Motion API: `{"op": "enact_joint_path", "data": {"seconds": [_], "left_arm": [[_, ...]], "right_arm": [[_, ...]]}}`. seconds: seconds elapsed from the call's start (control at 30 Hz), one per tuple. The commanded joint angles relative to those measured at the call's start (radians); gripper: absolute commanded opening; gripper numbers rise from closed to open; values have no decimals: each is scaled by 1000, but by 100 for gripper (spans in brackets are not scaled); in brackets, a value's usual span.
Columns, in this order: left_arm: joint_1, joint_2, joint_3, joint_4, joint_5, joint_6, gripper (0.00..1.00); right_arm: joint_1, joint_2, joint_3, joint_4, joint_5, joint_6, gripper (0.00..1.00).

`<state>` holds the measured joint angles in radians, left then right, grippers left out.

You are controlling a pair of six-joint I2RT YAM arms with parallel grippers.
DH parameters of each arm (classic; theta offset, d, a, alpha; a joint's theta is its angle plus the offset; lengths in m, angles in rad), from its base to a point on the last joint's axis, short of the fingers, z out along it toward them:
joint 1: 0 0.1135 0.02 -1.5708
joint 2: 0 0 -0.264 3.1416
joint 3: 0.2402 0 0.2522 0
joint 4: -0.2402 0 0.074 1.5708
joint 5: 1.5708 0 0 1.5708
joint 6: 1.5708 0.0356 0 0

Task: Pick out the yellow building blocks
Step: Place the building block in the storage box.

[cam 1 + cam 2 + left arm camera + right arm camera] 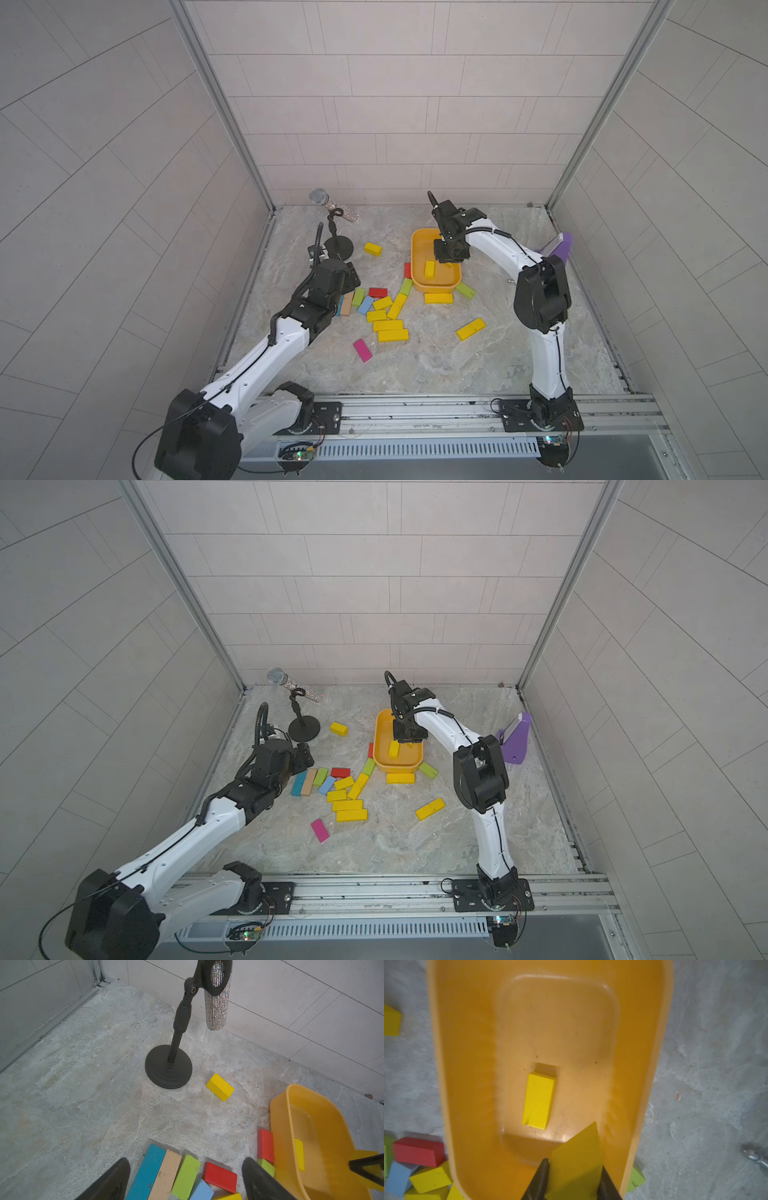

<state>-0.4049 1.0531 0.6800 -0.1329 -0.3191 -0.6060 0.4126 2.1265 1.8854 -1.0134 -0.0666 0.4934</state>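
Observation:
I'll next lower my right gripper into the tub and release its yellow block on the bare bottom beside the flat one.
Several yellow building blocks point(390, 320) lie bunched on the stone floor in both top views. Single ones lie near the stand point(372, 248), in front of the tub point(438, 298) and further right point(471, 328). One yellow block point(539, 1101) lies flat inside the orange-yellow tub point(413, 249). My right gripper point(574, 1162) hangs over the tub's near end, shut on another yellow block point(577, 1159) that sticks out past the fingertips. Over a mixed-colour row, my left gripper point(186, 1161) stands open with nothing between its fingers; the yellow block point(220, 1086) near the stand lies ahead of it.
A glittery microphone on a black stand point(338, 247) occupies the back left. A purple holder point(561, 245) stands against the right wall. Red point(377, 292), lime-green point(465, 290), light blue point(365, 304), teal, wood-coloured and pink point(363, 350) blocks lie among the yellow ones.

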Motion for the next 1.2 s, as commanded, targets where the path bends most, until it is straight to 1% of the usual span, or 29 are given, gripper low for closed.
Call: {"op": "enact_joint_path", "data": {"seconds": [0.0,0.37,0.57,0.67,0.8,0.9,1.03,1.17], "left_arm": [[10,-21,-26,-14,-30,-11,89],[11,-8,-17,-17,-12,-12,89],[12,-18,-19,-25,-24,-9,89],[11,-18,-21,-25,-25,-10,89],[12,-8,-15,-22,-8,-13,89],[11,1,-11,-19,0,-18,89],[11,14,-5,-17,11,-24,89],[11,21,-7,-17,12,-27,89]], "right_arm": [[-6,14,21,-44,2,-12,24],[-2,139,74,-10,17,17,25],[-2,169,89,-8,25,15,27],[-1,175,90,-9,20,11,31],[0,178,97,-21,23,8,44],[5,167,108,-35,35,2,50],[6,116,108,-48,39,-2,51],[15,-28,19,17,67,-22,51]]}}
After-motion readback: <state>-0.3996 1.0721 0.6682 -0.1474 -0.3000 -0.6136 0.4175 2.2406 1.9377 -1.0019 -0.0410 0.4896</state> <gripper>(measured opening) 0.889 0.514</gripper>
